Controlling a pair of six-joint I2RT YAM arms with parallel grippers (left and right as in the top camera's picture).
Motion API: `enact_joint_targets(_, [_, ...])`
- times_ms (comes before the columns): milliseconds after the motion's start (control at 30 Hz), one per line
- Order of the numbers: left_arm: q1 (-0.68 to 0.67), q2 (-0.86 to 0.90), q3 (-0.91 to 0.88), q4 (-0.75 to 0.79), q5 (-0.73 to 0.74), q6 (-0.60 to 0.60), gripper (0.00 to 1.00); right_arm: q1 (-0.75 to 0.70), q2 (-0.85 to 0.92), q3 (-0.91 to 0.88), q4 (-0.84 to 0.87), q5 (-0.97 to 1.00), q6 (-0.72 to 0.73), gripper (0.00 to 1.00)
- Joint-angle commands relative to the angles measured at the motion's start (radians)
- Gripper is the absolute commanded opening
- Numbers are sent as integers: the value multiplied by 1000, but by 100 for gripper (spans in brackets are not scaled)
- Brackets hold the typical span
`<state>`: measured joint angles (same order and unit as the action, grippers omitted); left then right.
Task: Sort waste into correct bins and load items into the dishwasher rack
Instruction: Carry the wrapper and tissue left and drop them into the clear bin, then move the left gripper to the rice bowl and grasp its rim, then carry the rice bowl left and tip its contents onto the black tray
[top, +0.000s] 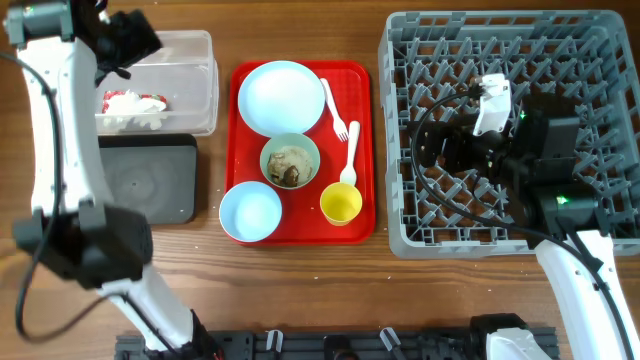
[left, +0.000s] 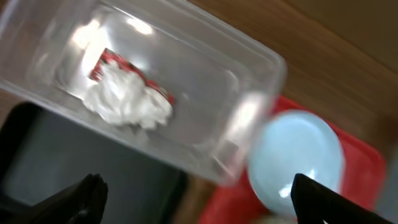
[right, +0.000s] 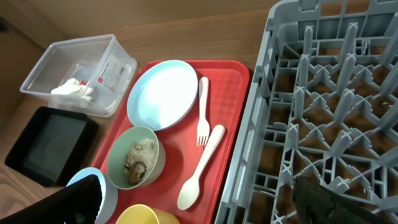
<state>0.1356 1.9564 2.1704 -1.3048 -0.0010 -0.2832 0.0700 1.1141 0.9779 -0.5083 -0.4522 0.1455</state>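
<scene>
My left gripper crosses over and descends next onto the spoon-side rim of the pale green bowl (top: 290, 142), to the right in the overhead view, since it holds food scraps.
The crumpled red-and-white wrapper (top: 133, 105) lies inside the clear tub (top: 200, 80); it also shows in the left wrist view (left: 127, 96). The black tray (top: 150, 180) sits in front of the tub. The food scraps (top: 291, 165) lie in the pale green bowl (top: 290, 142). The blue plate (top: 281, 97), blue bowl (top: 251, 212), yellow cup (top: 341, 204), fork (top: 334, 110) and spoon (top: 349, 155) sit on the red tray. My left gripper (left: 199, 199) is open and empty above the tub. My right gripper (right: 205, 202) is open and empty over the grey rack (top: 500, 130).
The red serving tray (top: 365, 140) lies between the bins and the rack. The left arm's base stands at the front left (top: 90, 240). Bare wooden table (top: 330, 290) runs along the front.
</scene>
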Motion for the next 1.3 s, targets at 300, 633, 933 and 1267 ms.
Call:
enact_joint_targets(300, [-404,-54,-129,-106,116,-8,88,-4,7,17,-38,-2,11,99])
enact_joint_targets(633, [-618,2,-449,180,116,-155,88,-133,-115,43,-138,60,11,96])
enact_joint_targets(933, [-692,130,-469,228,48,-257,74,-149,-121,43,-216,59,11,96])
enact_joint_targets(1267, [-713,230,-469,248,44,-257,36,-149,-73,43,-246,59,11,95])
